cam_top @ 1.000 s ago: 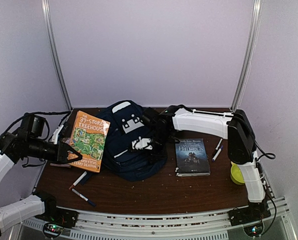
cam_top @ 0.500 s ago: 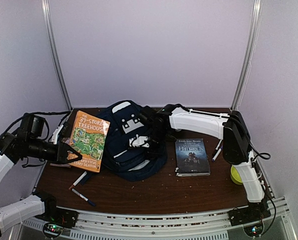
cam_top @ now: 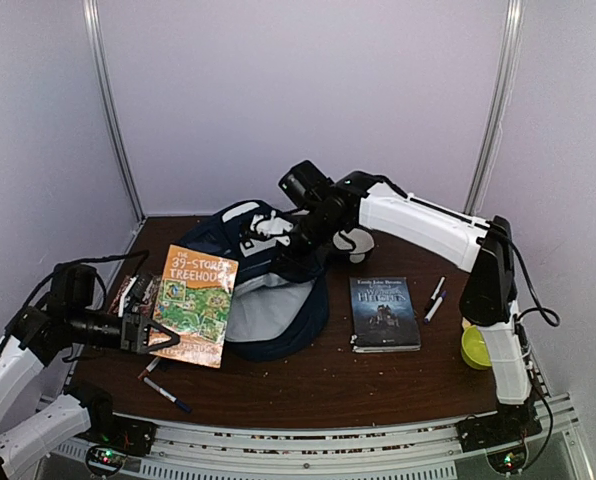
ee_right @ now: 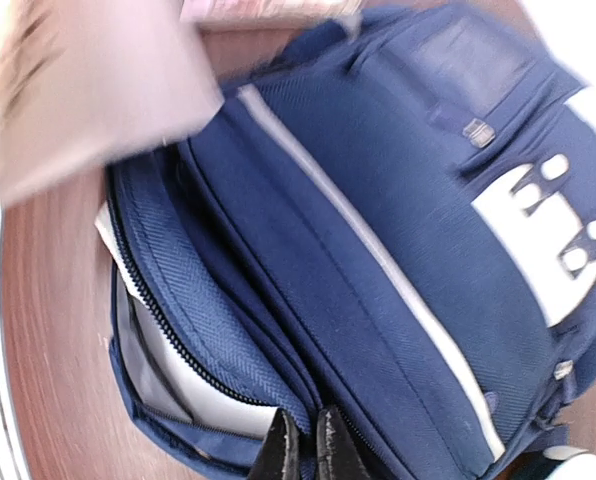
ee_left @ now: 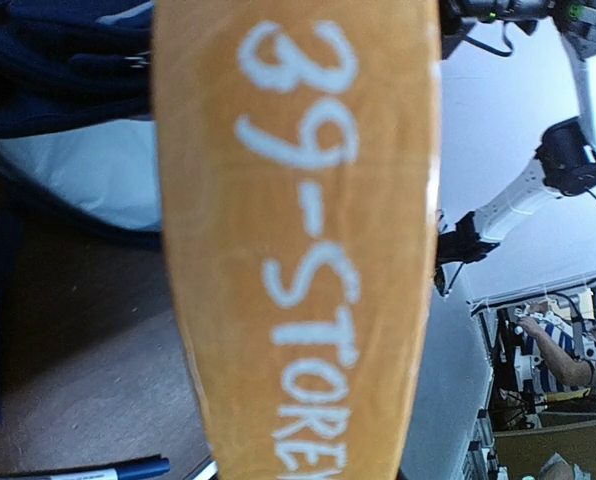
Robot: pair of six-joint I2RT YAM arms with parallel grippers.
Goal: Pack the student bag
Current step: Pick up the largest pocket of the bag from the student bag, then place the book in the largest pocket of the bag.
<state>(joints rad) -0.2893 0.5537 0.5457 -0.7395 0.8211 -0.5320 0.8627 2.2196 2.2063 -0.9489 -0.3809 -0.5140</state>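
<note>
I need to move my left gripper to the right in the top view next, over where the bag's raised flap bares pale grey lining [cam_top: 266,312] [ee_left: 100,172], then lower the book and let go of it.
The student bag [cam_top: 296,318], navy with a white stripe, lies mid-table with its mouth gaping, showing pale grey lining. My right gripper [cam_top: 286,243] is shut on the bag's upper flap and holds it raised; in the right wrist view the black fingertips [ee_right: 281,448] pinch the navy edge of the bag [ee_right: 398,250] beside its zip. My left gripper [cam_top: 156,338] is shut on an orange "39-Storey Treehouse" book [cam_top: 195,303], held tilted just left of the bag's mouth. The book [ee_left: 298,240] fills the left wrist view and hides the jaws.
A dark book [cam_top: 384,313] lies right of the bag, with two pens [cam_top: 436,298] and a yellow-green object [cam_top: 474,348] further right. More pens [cam_top: 165,393] lie front left; one blue pen [ee_left: 108,470] shows below the book. A white round item [cam_top: 356,243] sits right of the bag.
My right gripper closed on the bag's flap and lifted it up and back, opening the bag. My left arm carried the orange book down and to the right, closer to the opening.
</note>
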